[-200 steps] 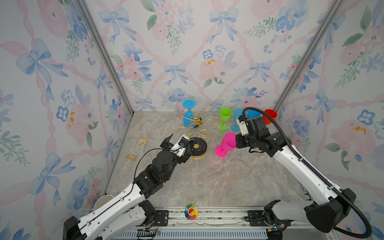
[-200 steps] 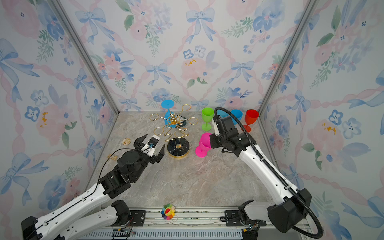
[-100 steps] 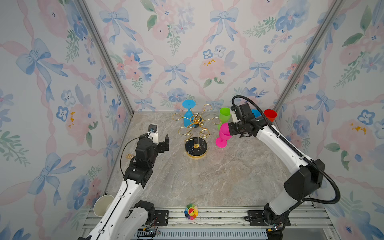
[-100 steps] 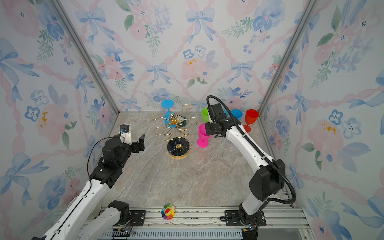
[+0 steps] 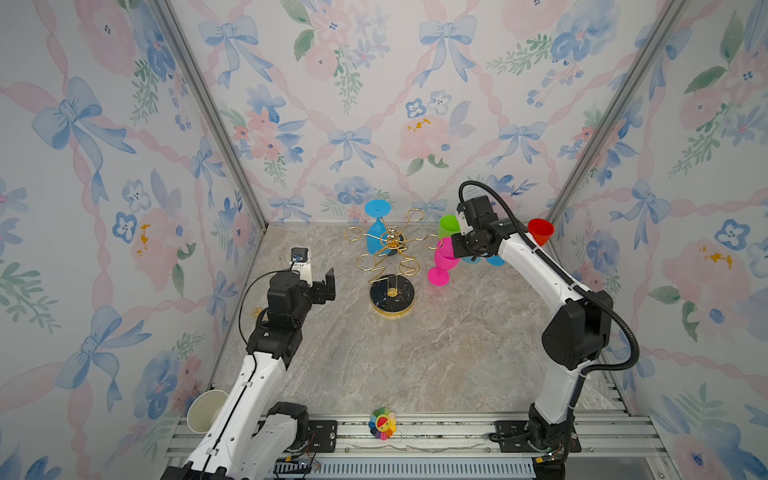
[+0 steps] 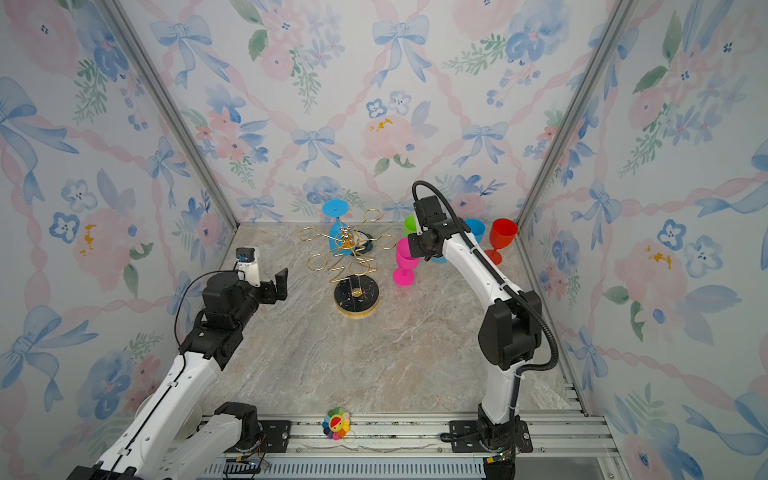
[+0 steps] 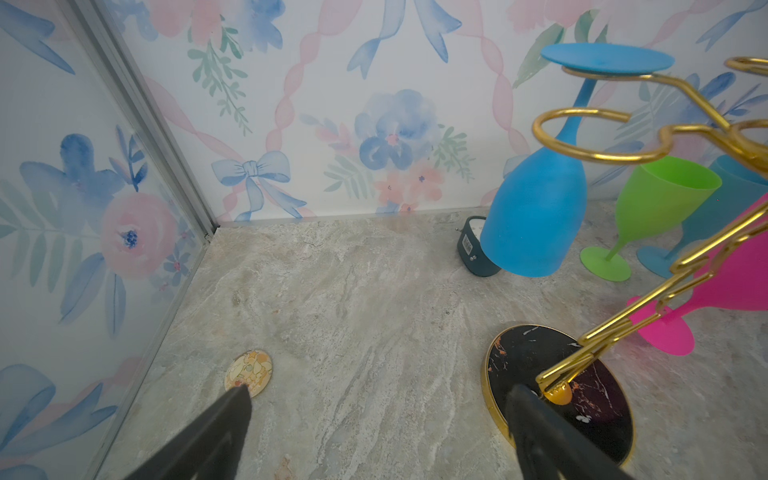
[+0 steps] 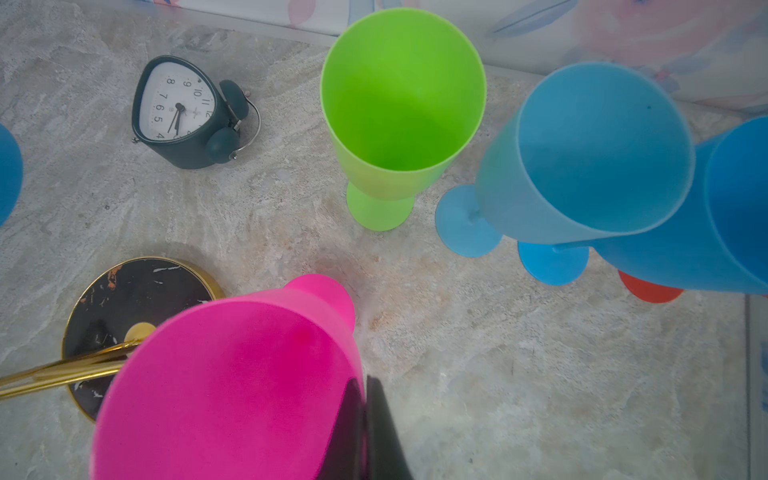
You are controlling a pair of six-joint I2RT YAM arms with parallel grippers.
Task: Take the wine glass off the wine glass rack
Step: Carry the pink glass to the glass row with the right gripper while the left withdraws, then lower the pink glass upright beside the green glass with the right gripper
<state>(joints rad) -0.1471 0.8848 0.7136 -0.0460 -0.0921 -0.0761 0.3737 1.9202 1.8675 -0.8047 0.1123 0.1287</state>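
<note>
The pink wine glass leans, so my right gripper will next shift outward and toward the rack [image 5: 392,249], set it upright on the bare tabletop by the black base, then release it.
The gold wire wine glass rack [image 5: 392,249] stands mid-table on its round black base [image 7: 523,365]. A blue wine glass [image 5: 376,232] hangs upside down from a back arm by its foot [image 7: 606,58]. My right gripper [image 8: 365,384] is shut on the rim of a pink wine glass [image 5: 442,259], one finger inside the bowl and one outside. The pink glass [image 6: 405,259] is off the rack, to its right, tilted, with its foot low by the table. My left gripper [image 5: 322,286] hovers open and empty to the left of the rack, its fingertips [image 7: 243,392] wide apart.
Green [image 5: 448,226], blue [image 5: 494,261] and red [image 5: 540,232] glasses stand upright at the back right, close to the pink one. A dark alarm clock [image 8: 183,112] sits behind the rack. A round badge [image 7: 248,370] lies near the left wall. A paper cup [image 5: 205,411] and a flower toy [image 5: 383,423] are at the front.
My left arm pulled back from the rack's base to the left and rose. The right arm carried the pink glass back toward the standing glasses.
</note>
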